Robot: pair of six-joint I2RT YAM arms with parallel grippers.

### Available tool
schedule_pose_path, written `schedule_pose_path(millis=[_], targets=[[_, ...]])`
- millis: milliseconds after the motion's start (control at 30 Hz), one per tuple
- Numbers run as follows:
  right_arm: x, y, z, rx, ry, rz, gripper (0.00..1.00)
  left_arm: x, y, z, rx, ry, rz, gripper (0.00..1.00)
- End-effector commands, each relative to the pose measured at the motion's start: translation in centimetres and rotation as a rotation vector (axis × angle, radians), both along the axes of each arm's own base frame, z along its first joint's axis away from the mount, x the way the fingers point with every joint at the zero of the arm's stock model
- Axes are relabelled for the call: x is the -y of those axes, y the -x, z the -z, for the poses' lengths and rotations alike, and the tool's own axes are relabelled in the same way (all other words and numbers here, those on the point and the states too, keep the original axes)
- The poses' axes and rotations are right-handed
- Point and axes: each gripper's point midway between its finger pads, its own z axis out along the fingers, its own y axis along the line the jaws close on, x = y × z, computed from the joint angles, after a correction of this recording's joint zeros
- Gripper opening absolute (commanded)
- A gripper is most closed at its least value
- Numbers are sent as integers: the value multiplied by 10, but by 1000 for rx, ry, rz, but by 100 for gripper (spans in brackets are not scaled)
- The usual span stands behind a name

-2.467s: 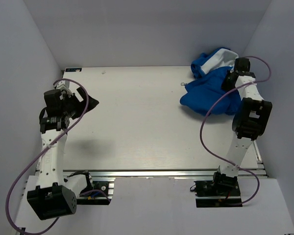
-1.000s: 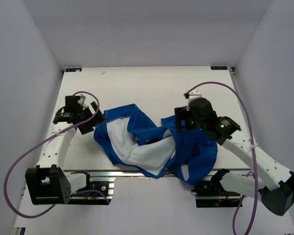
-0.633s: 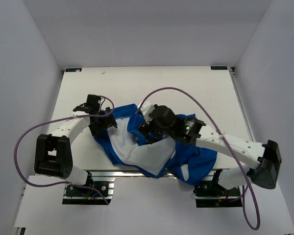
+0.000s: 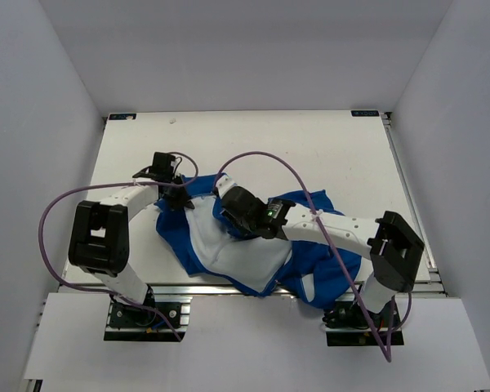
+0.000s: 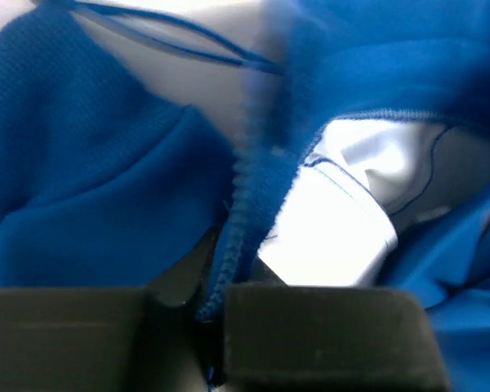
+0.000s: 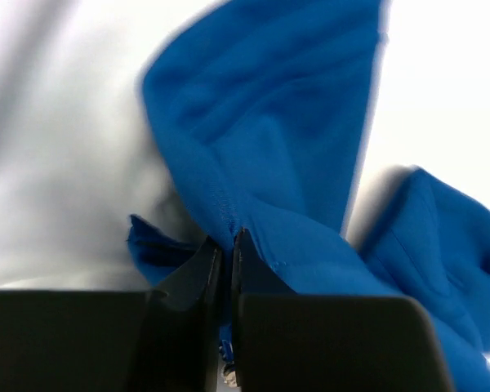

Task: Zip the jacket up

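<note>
The left gripper lifts the zipper edge high next, as the jacket lies crumpled. It then swings the edge outward and down over the bare far tabletop to release it.
The bright blue jacket lies open at the table's near edge, its white lining facing up. In the top view my left gripper rests on the jacket's upper left edge. My right gripper is at the middle of its top edge. In the left wrist view the left gripper is shut on a blue toothed zipper edge beside the white lining. The right gripper is shut on a raised fold of the jacket. A small silver piece shows low between the right jaws.
The white table stretches back behind the jacket, with grey walls on three sides. The jacket's lower hem hangs over the near rail by the right arm's base. Purple cables arc above both arms.
Both arms reached inward onto the jacket's top edge. The left gripper went from open to shut on blue fabric. The jacket's upper middle bunched slightly.
</note>
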Motion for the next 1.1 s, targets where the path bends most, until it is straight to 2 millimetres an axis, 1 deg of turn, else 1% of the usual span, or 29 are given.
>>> schedule_pose_path(millis=[0, 33, 67, 100, 133, 167, 200, 233, 267, 300, 333, 400, 433, 467, 533, 567, 600, 633, 667, 700, 733, 767, 800, 833, 867, 900, 967, 1000, 1067], targets=[[15, -32, -37, 141, -41, 221, 0, 10, -23, -31, 101, 20, 40, 0], [19, -37, -62, 181, -84, 247, 0, 10, -27, -42, 127, 19, 44, 0], [27, -45, -79, 216, -107, 288, 0, 11, -32, -57, 160, 15, 48, 0], [45, -55, -110, 290, -139, 366, 0, 10, -37, -71, 197, 5, 59, 0], [54, -62, -137, 337, -187, 419, 0, 11, -40, -97, 266, 11, 69, 0], [70, -72, -160, 385, -217, 478, 0, 16, -43, -118, 320, 21, 91, 0], [83, -80, -186, 440, -262, 530, 0, 19, -50, -152, 416, 28, 122, 0], [98, -79, -222, 482, -343, 554, 0, 27, -50, -178, 486, 58, 160, 0], [109, -80, -256, 538, -387, 552, 0, 31, -43, -216, 593, 82, 196, 0], [122, -72, -291, 585, -463, 545, 0, 35, -44, -254, 711, 93, 228, 0], [127, -69, -321, 626, -543, 532, 0, 39, -37, -281, 781, 114, 260, 0], [146, -49, -383, 704, -656, 464, 0, 34, -15, -353, 957, 114, 278, 0], [153, -42, -403, 725, -688, 440, 0, 31, -6, -374, 1007, 109, 273, 0], [167, -29, -440, 760, -771, 421, 0, 29, 6, -393, 1051, 111, 276, 0], [176, -3, -480, 794, -859, 298, 0, 22, 44, -454, 1211, 125, 274, 0], [185, 22, -512, 809, -944, 192, 0, 19, 71, -481, 1289, 143, 280, 0], [188, 37, -526, 821, -981, 121, 0, 17, 88, -498, 1340, 155, 287, 0], [190, 52, -538, 835, -1009, 46, 0, 14, 110, -523, 1412, 168, 290, 0], [189, 72, -552, 853, -1063, -62, 0, 15, 127, -539, 1465, 187, 312, 0], [203, 89, -566, 883, -1114, -99, 0, 12, 152, -556, 1524, 210, 312, 0], [209, 96, -574, 902, -1145, -116, 0, 10, 168, -568, 1567, 225, 316, 0], [219, 104, -587, 932, -1198, -119, 0, 7, 189, -588, 1634, 237, 320, 0], [232, 112, -595, 959, -1232, -117, 0, 4, 201, -598, 1662, 246, 314, 0], [236, 115, -599, 971, -1255, -115, 0, 2, 209, -605, 1680, 250, 311, 0], [241, 120, -604, 984, -1275, -125, 0, -2, 226, -620, 1716, 248, 307, 0], [246, 126, -609, 994, -1297, -139, 0, -4, 231, -625, 1729, 244, 304, 0], [253, 132, -616, 1000, -1330, -145, 0, -5, 229, -630, 1724, 237, 296, 0], [254, 130, -619, 1011, -1337, -129, 0, -6, 233, -636, 1737, 235, 289, 0], [257, 117, -619, 1023, -1328, -51, 0, -4, 221, -635, 1714, 234, 289, 0]])
